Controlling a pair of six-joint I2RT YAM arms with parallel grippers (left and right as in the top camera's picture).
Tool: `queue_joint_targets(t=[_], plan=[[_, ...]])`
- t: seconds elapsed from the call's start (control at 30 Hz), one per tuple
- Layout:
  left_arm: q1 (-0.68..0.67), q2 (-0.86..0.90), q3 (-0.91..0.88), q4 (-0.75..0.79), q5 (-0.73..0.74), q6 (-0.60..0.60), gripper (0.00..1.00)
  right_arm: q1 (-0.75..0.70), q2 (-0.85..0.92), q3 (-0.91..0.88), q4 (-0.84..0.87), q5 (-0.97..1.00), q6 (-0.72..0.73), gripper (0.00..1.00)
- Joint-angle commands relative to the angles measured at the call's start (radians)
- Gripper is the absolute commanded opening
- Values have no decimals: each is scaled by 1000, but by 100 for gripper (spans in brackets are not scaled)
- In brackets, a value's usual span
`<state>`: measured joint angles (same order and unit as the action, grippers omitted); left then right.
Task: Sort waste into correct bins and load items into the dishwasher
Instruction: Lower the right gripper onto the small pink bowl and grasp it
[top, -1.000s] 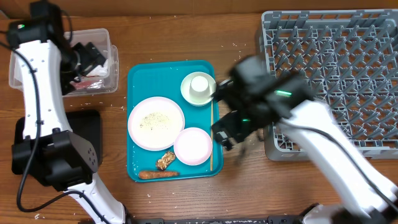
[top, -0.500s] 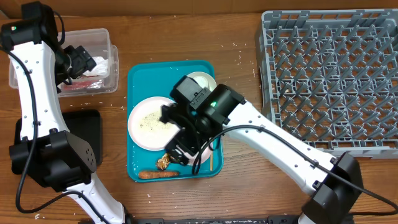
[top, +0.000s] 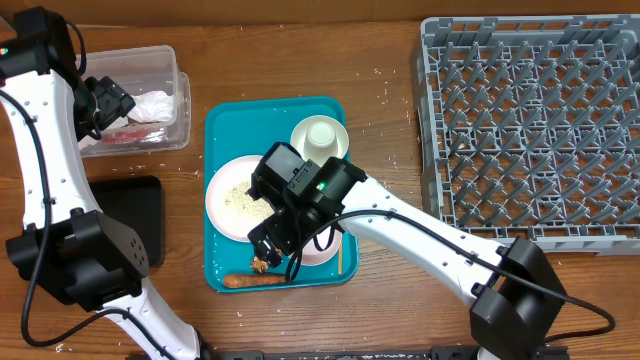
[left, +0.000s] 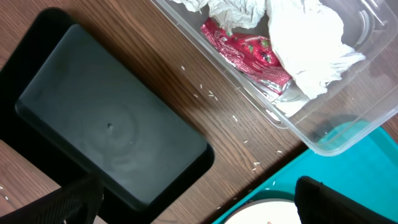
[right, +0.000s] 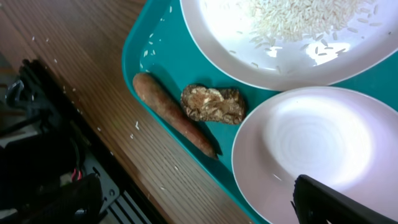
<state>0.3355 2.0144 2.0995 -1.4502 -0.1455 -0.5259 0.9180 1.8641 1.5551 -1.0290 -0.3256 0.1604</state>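
The small pink bowl's rim should come between the open fingers of my right gripper, so my right gripper needs to lower beside the brown food lump (right: 212, 104) first.
My right gripper (top: 272, 243) hangs open and empty over the front of the teal tray (top: 225, 125), just above the brown food lump (right: 212, 104) and the orange carrot (right: 171, 112). Beside them lie the small plate (right: 311, 143) and the large plate (right: 217, 43) bearing rice (right: 298, 15). A cup (top: 321, 134) stands in the bowl (top: 303, 150), and a wooden stick (top: 340, 255) lies along the tray's right edge. My left gripper (top: 100, 100) is open and empty at the clear tub (left: 323, 134), which holds white tissues (left: 305, 43) and a red wrapper (left: 249, 53). The black tray (left: 106, 130) holds nothing.
The grey dish rack (top: 540, 130) fills the right side of the table, with nothing on its pegs. Loose rice grains (left: 208, 94) are scattered on the wood between the tub and the black tray. The tray's front edge (right: 93, 155) runs close to the carrot.
My right arm has swung from beside the dish rack leftward across the tray to its front left part. The left gripper has drawn back to the left over the tub's edge.
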Motion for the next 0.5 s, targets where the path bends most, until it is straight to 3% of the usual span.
queue_joint_targets(t=[0.0,0.27,0.33,0.47], plan=[[-2,11,-3,0,11,-25,100,10,1,-45,50,-4,94,100],[-2,11,-3,0,11,-25,100,31,45,-95,113,124,138,88],[-2,11,-3,0,11,-25,100,31,85,-95,133,123,159,75],[-2,11,-3,0,11,-25,100,31,114,-95,135,124,203,62]])
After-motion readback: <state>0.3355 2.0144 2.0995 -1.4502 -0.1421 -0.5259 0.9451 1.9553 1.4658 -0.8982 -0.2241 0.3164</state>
